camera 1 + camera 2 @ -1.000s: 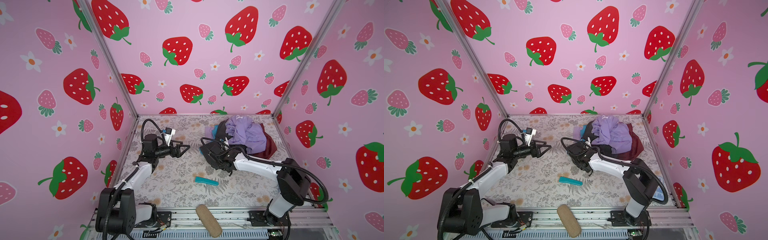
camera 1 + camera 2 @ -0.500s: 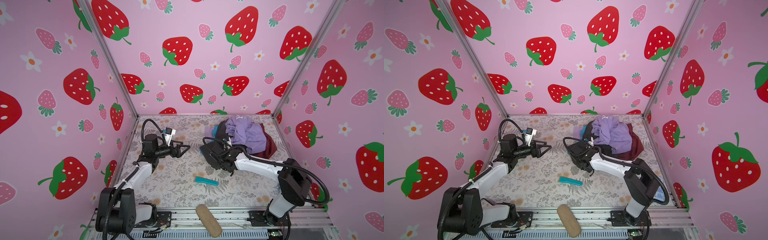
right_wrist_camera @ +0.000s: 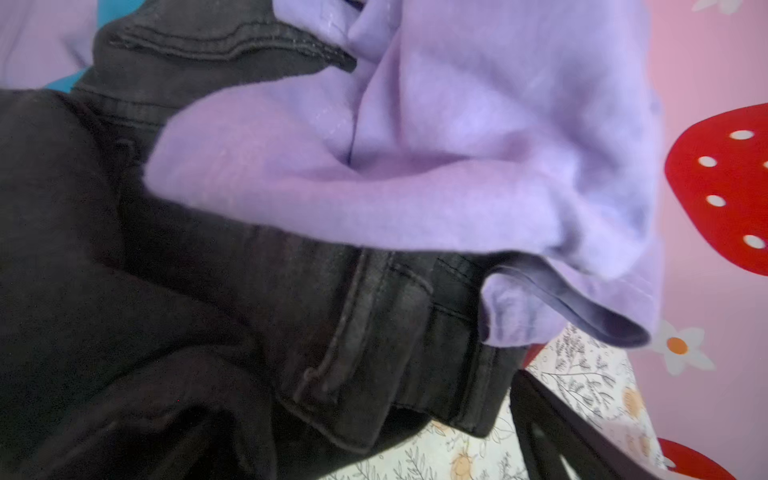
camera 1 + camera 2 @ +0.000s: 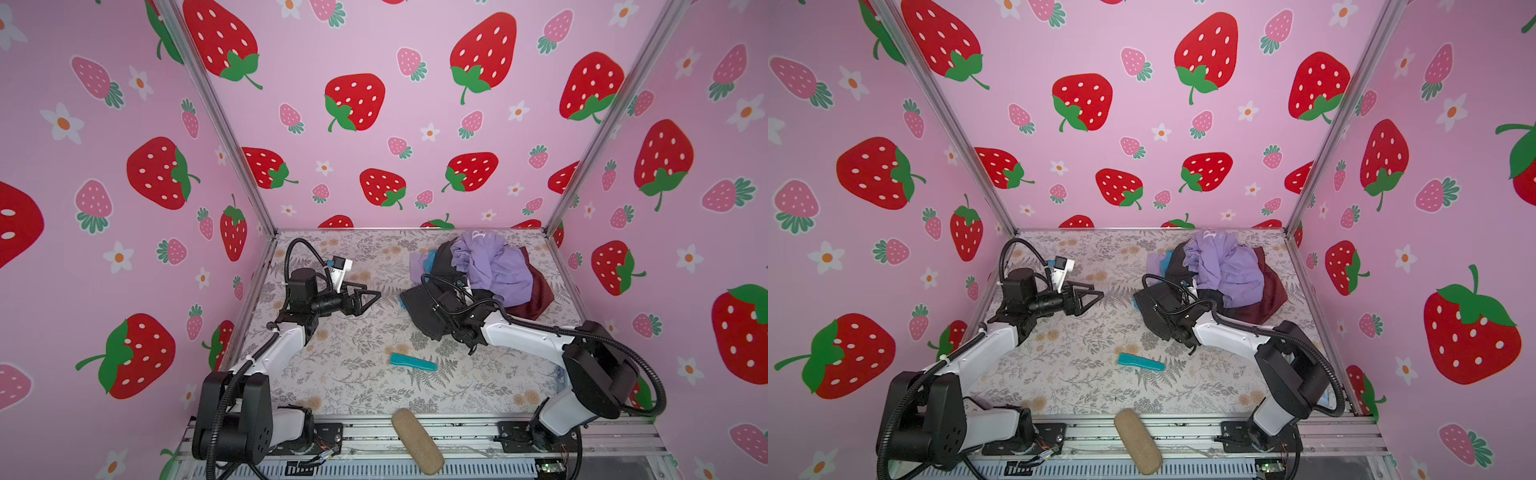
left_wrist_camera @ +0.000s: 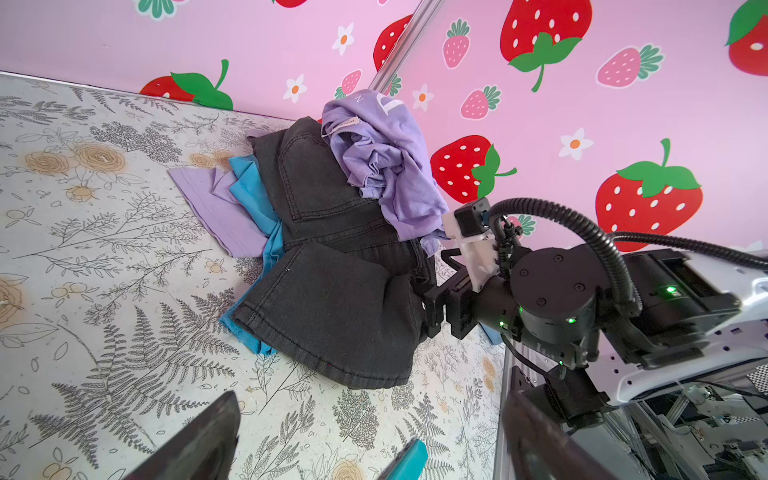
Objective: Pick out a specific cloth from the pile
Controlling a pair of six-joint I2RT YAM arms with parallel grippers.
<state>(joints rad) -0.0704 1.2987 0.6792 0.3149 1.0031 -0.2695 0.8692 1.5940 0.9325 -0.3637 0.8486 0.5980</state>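
Observation:
My right gripper should push outward, farther over the denim's waistband, and close, because the waistband shows below the lavender shirt and one finger is already beside it.
The cloth (image 4: 422,309) (image 4: 1152,309) is charcoal-black denim spilling out of the pile (image 4: 498,270) at the back right, its hem flat on the table (image 5: 328,316). A lavender shirt (image 5: 382,162) lies over its waistband (image 3: 374,324). My right gripper (image 4: 478,302) (image 4: 1204,304) is pushed in at the denim's edge under the shirt, open. One finger (image 3: 552,432) hangs over the bare table beside the waistband; the other is hidden by denim. My left gripper (image 4: 368,298) (image 4: 1091,298) hovers open and empty left of the pile, its fingers (image 5: 199,444) wide apart.
A maroon garment (image 4: 538,295) and a blue one (image 5: 249,195) lie in the pile, close to the right wall. A small teal ribbed strip (image 4: 413,362) lies on the floral table (image 4: 353,395). A tan oblong pad (image 4: 417,440) rests on the front rail.
My right gripper has moved a little to the right, to the denim's edge. The left arm has not moved.

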